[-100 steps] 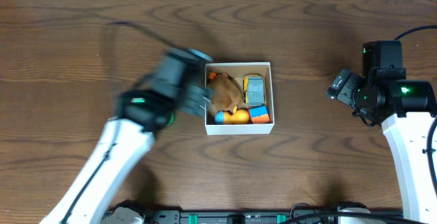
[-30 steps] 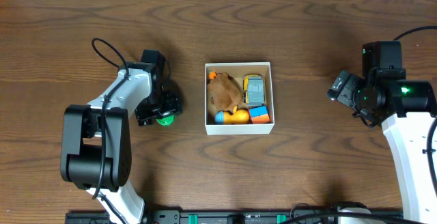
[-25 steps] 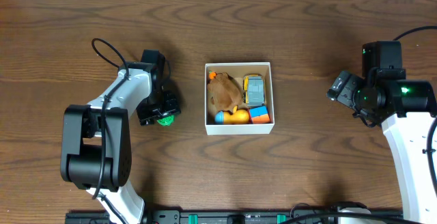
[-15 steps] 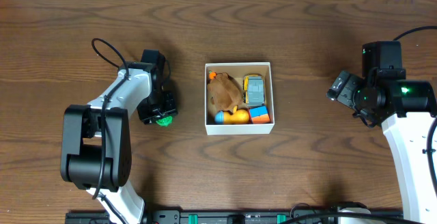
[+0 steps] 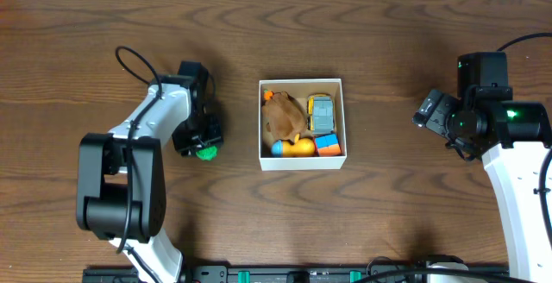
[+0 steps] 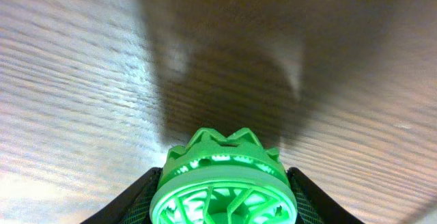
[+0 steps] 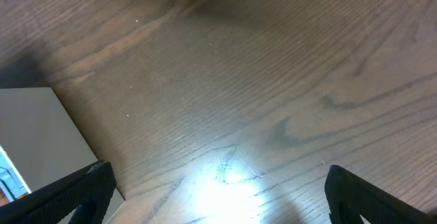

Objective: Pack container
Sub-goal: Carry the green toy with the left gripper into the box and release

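The left gripper lifts the green gear-shaped toy [image 5: 205, 153] over the container's side to above the orange duck next, because the toy is still outside.
The container [image 5: 301, 165], a square white box with a tan inside, sits mid-table holding a brown plush, a grey-blue toy car with yellow trim, a yellow toy with a blue end and small coloured blocks. Left of it, my left gripper [image 5: 202, 147] [image 6: 224, 200] is shut on a green gear-shaped toy [image 5: 205, 153] [image 6: 224, 179]; both black fingers [image 6: 140, 193] press its sides just above the wood. My right gripper [image 7: 217, 190] hangs open over bare table at the far right [image 5: 435, 110], its fingertips [image 7: 92, 186] wide apart with nothing between them. A white corner of the container [image 7: 34, 135] shows at the left of the right wrist view.
Dark wooden table [image 5: 388, 205] all round the container. A black cable [image 5: 138, 63] loops from the left arm, and another [image 5: 526, 37] runs off at the far right edge.
The left gripper's fingers have closed onto the green gear-shaped toy, which has stayed in the same spot. The right arm has not moved.
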You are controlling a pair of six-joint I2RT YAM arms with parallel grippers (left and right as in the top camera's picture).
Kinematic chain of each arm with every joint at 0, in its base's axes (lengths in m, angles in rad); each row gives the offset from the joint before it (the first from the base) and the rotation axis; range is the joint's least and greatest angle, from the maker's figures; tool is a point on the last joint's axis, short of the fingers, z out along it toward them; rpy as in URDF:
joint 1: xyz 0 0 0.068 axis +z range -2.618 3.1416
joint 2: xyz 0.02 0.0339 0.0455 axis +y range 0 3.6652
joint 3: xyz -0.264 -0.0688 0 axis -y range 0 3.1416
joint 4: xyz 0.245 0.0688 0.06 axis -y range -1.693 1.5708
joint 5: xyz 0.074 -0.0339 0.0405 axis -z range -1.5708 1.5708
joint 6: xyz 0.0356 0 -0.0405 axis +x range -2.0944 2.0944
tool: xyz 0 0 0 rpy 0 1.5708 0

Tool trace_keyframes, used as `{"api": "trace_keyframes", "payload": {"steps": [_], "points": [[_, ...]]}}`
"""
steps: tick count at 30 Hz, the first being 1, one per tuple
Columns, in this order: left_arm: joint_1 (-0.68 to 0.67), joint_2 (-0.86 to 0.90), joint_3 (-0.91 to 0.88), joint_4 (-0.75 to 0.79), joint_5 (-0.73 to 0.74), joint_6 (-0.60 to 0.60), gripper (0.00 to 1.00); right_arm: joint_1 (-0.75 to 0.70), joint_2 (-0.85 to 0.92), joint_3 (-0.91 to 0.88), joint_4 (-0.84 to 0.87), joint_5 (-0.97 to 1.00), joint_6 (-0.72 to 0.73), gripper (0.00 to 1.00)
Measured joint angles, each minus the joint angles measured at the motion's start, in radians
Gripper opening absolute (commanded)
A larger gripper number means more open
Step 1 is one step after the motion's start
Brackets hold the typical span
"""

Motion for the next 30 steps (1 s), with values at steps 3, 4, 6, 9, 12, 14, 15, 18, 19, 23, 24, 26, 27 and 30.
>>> {"api": "trace_keyframes", "payload": {"steps": [3,4,6,9,12,14,15,18,19,23,24,26,27,30], "points": [[-0.036,-0.071,0.062,-0.023,0.000,0.012,0.13,0.000,0.000,0.000,0.000,0.000,0.000,0.99],[-0.061,-0.111,0.085,-0.021,-0.001,0.026,0.13,0.000,0.000,0.000,0.000,0.000,0.000,0.99],[-0.120,-0.187,0.121,-0.002,-0.004,0.063,0.11,0.000,0.000,0.000,0.002,0.000,0.000,0.99],[-0.251,-0.311,0.158,0.061,-0.003,0.165,0.11,0.000,0.000,0.000,0.004,0.000,0.000,0.99],[-0.380,-0.380,0.169,0.098,0.001,0.275,0.11,0.000,0.000,0.000,0.004,0.000,0.000,0.99],[-0.464,-0.391,0.169,0.111,0.003,0.345,0.11,0.000,0.000,0.000,0.004,0.000,0.000,0.99],[-0.494,-0.386,0.169,0.112,0.006,0.370,0.11,0.000,0.000,0.000,0.004,0.000,0.000,0.99],[-0.573,-0.355,0.169,0.114,0.005,0.439,0.34,0.000,0.000,-0.001,0.004,0.000,0.000,0.99],[-0.587,-0.344,0.169,0.115,0.005,0.452,0.36,0.000,0.000,-0.001,0.004,0.000,0.000,0.99],[-0.611,-0.291,0.169,0.116,0.002,0.492,0.54,0.000,0.000,-0.001,0.004,0.000,0.000,0.99],[-0.611,-0.280,0.169,0.116,-0.001,0.496,0.57,0.000,0.000,-0.001,0.003,0.000,0.000,0.99],[-0.610,-0.266,0.169,0.117,-0.004,0.506,0.71,0.000,0.000,-0.001,0.003,0.000,0.000,0.99],[-0.610,-0.261,0.168,0.117,-0.005,0.512,0.88,0.000,0.000,-0.001,0.003,0.000,0.000,0.99],[-0.609,-0.260,0.168,0.119,-0.005,0.520,0.98,0.000,0.000,-0.001,0.003,0.000,0.000,0.99]]}}
